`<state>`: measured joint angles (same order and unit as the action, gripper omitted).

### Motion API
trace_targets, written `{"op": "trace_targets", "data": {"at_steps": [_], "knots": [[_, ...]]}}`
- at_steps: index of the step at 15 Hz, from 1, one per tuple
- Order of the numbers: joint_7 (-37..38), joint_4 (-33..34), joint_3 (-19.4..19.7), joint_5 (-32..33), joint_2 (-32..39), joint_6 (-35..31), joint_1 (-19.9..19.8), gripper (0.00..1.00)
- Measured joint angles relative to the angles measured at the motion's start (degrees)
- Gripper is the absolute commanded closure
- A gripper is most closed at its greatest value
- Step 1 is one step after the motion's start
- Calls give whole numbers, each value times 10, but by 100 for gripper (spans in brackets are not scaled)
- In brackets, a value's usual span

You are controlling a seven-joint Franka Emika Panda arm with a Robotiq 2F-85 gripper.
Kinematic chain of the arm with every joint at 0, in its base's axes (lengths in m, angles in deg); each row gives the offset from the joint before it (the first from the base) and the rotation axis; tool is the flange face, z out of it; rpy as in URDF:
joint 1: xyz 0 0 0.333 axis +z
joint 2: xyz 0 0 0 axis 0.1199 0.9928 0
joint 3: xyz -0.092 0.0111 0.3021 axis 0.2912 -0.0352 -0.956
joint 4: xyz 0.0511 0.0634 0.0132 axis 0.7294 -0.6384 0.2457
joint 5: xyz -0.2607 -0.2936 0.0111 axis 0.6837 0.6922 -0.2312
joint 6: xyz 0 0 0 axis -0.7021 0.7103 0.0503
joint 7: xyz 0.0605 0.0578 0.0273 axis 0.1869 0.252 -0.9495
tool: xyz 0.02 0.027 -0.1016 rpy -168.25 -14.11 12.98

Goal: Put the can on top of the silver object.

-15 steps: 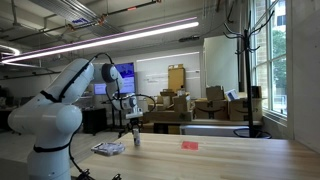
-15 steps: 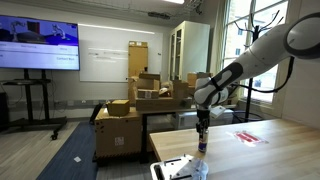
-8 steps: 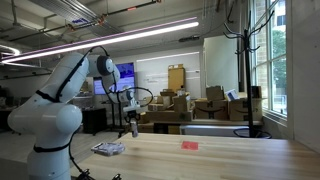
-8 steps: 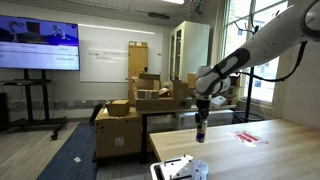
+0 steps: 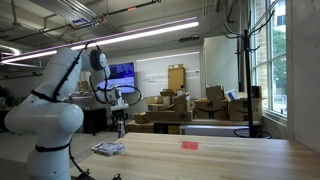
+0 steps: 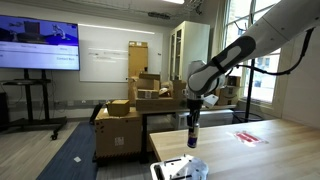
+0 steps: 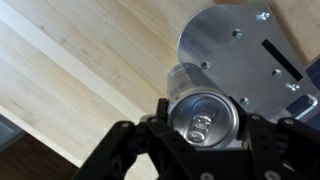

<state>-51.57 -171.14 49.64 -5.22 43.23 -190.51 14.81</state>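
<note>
The can will move with my gripper toward the slotted middle of the silver object, and then my gripper will lower the can onto it.
My gripper is shut on the can, a slim grey cylinder with a pale pull-tab top, and holds it upright in the air. In the wrist view the can hangs over the near edge of the silver object, a flat round metal plate with a slot and small screws. In both exterior views the can hangs above the silver object, which lies at the end of the wooden table. A clear gap shows between the can and the plate.
A flat red piece lies further along the table. Stacked cardboard boxes and a coat stand stand behind the table. The table edge is close to the silver object.
My gripper has carried the can sideways along the table toward the silver object, and the can now hangs over it instead of beside it.
</note>
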Motion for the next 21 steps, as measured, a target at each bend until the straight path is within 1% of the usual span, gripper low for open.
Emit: {"op": "trace_targets", "data": {"at_steps": [5, 8, 16, 17, 18, 20, 21], "knots": [[0, -30, -19, 14, 3, 1, 41, 67], [0, -34, -26, 16, 11, 2, 56, 67], [0, -32, -30, 16, 39, 0, 61, 67], [0, -31, -30, 16, 41, -1, 61, 39], [0, -30, -30, 16, 41, -3, 61, 16], [0, -30, -30, 16, 42, -10, 61, 12], [0, -30, -30, 16, 42, -12, 61, 5]]}}
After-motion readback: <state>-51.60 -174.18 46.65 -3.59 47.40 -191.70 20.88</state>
